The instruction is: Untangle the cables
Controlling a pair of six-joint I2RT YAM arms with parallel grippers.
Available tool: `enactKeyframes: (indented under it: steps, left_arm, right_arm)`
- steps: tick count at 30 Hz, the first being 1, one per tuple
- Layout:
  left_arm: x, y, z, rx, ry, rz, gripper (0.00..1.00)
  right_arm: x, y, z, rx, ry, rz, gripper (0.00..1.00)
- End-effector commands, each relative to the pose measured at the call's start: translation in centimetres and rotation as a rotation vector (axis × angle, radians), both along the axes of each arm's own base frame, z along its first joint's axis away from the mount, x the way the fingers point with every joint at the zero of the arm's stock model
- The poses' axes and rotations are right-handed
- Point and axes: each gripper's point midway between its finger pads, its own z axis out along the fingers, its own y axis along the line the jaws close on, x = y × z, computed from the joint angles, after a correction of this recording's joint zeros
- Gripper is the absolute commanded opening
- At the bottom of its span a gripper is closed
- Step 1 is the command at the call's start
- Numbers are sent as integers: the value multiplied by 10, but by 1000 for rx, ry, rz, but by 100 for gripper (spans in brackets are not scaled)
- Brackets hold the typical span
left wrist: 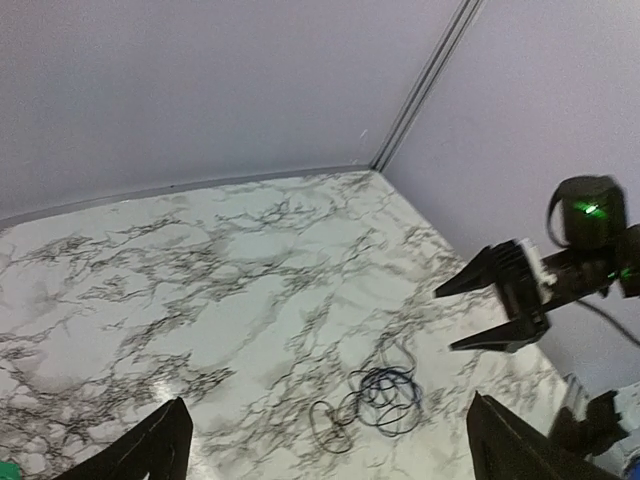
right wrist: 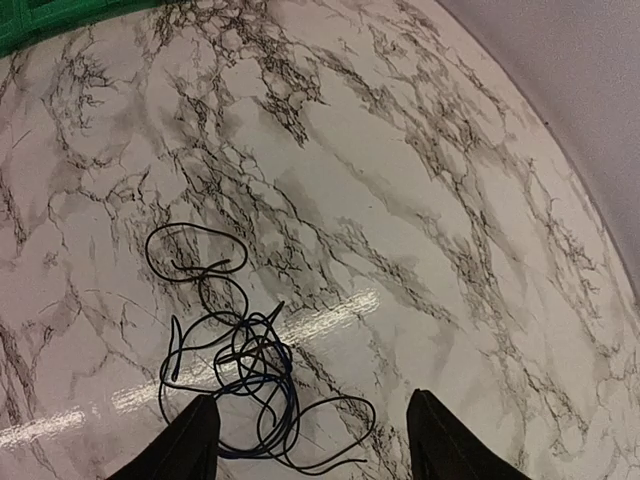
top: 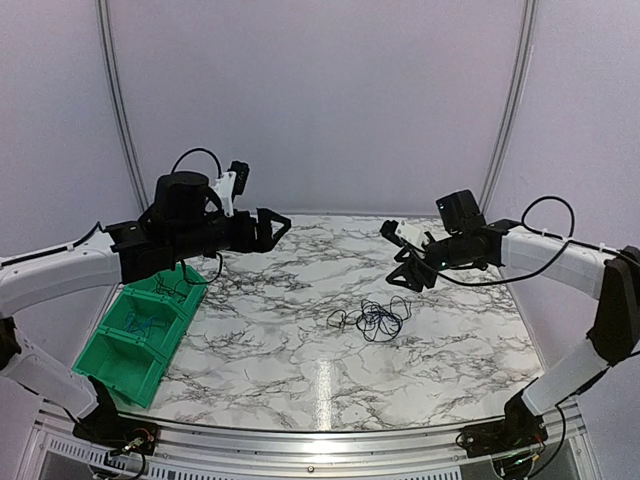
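Note:
My right gripper moves down over the tangle next, shifting left in the right wrist view, onto a narrow cable loop [top: 338,319] [right wrist: 197,257] standing clear of the crowded middle.
The cables [top: 370,320] lie as a small tangle of thin black and blue loops on the marble table, right of centre. The left wrist view shows the cables [left wrist: 375,400] below and ahead; the right wrist view shows them [right wrist: 240,360] near the left finger. My left gripper [top: 278,232] hovers high at the back left, open wide and empty, well away from the tangle; its jaws [left wrist: 325,402] frame the scene. My right gripper [top: 408,280] hangs just above and behind the tangle, open with nothing between its fingers [right wrist: 312,398]. The left wrist camera also sees it [left wrist: 445,321].
A green bin [top: 140,335] with compartments sits at the table's left edge, under my left arm; its corner shows in the right wrist view [right wrist: 60,15]. Pale walls close in the back and sides. The marble table [top: 300,380] extends to the near rail.

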Motion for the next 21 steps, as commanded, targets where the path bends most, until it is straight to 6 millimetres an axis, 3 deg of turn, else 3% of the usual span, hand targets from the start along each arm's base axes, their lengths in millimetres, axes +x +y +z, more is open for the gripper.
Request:
enactKeyframes:
  steps: [1, 2, 4, 5, 9, 11, 15, 18, 21]
  left_arm:
    - [20, 30, -32, 415, -147, 96, 99]
    - [29, 50, -31, 466, -185, 210, 99]
    - [52, 123, -20, 512, -232, 662, 99]
    - [52, 152, -27, 502, -215, 848, 99]
    - [66, 186, -49, 462, -103, 918, 99]
    - [74, 170, -55, 454, -71, 757, 99]
    - [67, 120, -64, 409, -63, 423, 78]
    - [60, 100, -78, 382, -17, 309, 63]
    - [56, 91, -88, 386, 22, 249, 61]
  right_arm:
    - [-2, -5, 25, 50, -64, -34, 65]
    - [-7, -5, 27, 54, -64, -24, 65]
    - [-19, -7, 29, 56, -63, 3, 64]
    - [-24, -7, 28, 57, -60, 21, 64]
    - [-46, -2, 15, 63, -3, 103, 60]
    - [-51, 4, 5, 41, 18, 132, 57]
    - [-57, 28, -6, -33, 20, 191, 49]
    - [-53, 42, -16, -58, 84, 196, 49]
    - [-55, 52, -31, -86, 158, 225, 51]
